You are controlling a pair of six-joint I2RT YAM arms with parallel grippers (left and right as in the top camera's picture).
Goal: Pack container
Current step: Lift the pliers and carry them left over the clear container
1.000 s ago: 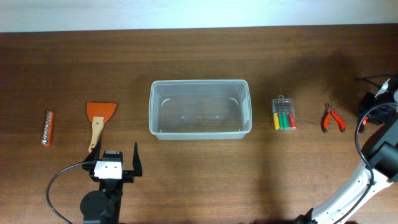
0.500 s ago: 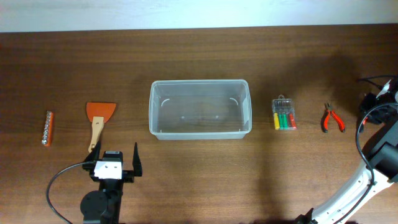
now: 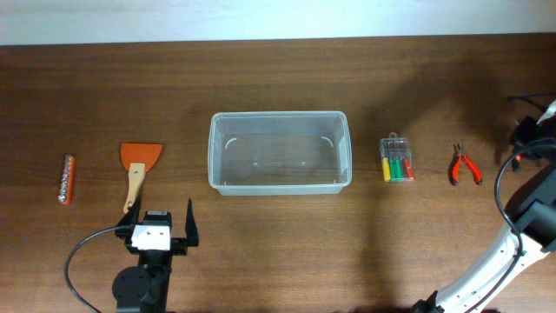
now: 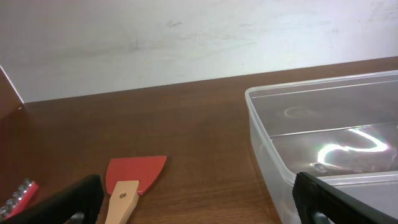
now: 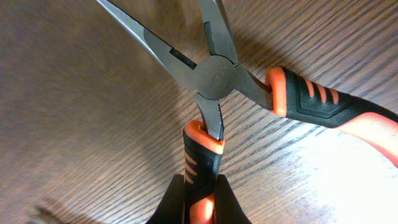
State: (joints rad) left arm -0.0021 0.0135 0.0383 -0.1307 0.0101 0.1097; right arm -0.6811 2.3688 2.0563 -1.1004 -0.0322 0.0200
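Note:
My right gripper rises over the container's side next. Then it lowers and releases the pliers on the container's bare bottom, to the left in the overhead view.
The container (image 3: pixel 279 187), a clear rectangular tub, stands in the middle of the table, and nothing shows inside it. Its near-left corner (image 4: pixel 273 143) fills the right side of the left wrist view. My left gripper (image 3: pixel 161 209) is open near the front edge, just in front of the scraper's handle. Its jaws stand wide apart over bare wood (image 4: pixel 193 199). My right gripper (image 5: pixel 200 180) is shut on one orange-and-black handle of the pliers (image 5: pixel 214 81). The pliers (image 3: pixel 465 167) are held up off the table at the far right.
An orange-bladed scraper (image 3: pixel 139 165) with a wooden handle and a red bit holder (image 3: pixel 67 178) lie left of the container. A small case of coloured screwdrivers (image 3: pixel 397 159) sits to its right. The right arm (image 3: pixel 530 209) runs along the right edge.
At the far right edge the end of the right arm has shifted slightly. The left arm and all the objects but the held pliers stay where they were.

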